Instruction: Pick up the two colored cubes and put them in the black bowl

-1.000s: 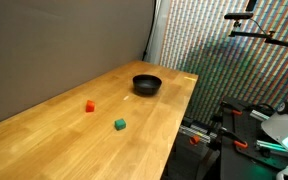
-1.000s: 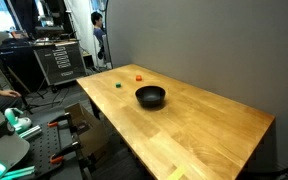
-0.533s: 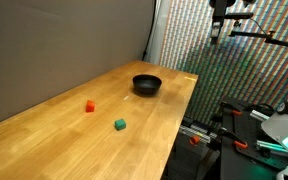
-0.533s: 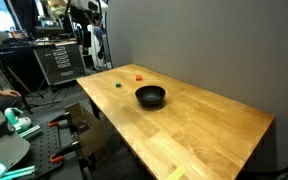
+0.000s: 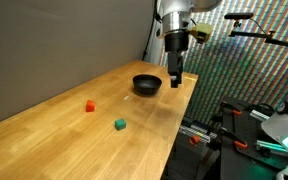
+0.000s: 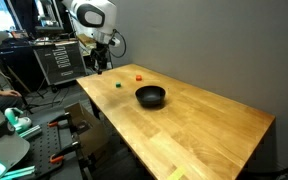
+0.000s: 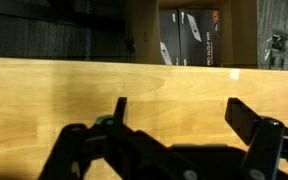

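Note:
My gripper isn't holding anything and needs to move away from the table's edge next, then down over the green cube [image 5: 119, 124]. The cube lies below my gripper, farther in from that edge.
The red cube [image 5: 89, 105] and the green cube [image 5: 119, 124] lie apart on the wooden table [image 5: 54, 135]. The glossy black bowl [image 5: 147, 85] stands farther along and looks empty. All three show in both exterior views: red cube [image 6: 139, 75], green cube [image 6: 118, 85], bowl [image 6: 151, 96]. My gripper [image 5: 175, 78] hangs open and empty above the table's edge beside the bowl, clear of both cubes; it also shows in an exterior view [image 6: 99, 68]. In the wrist view the open fingers [image 7: 182, 112] frame bare wood; a small green speck [image 7: 105, 121] shows by one finger.
A dark grey wall runs along the table's far side [image 5: 74, 40]. Off the open edge stand equipment racks and a tool cart [image 6: 59, 60], and lab gear with cables lies on the floor [image 5: 244, 135]. A person sits in the background [image 6: 97, 30].
The arm was out of view one second ago. It has come in from above and dropped down over the table's edge near the bowl. Cubes and bowl have not moved.

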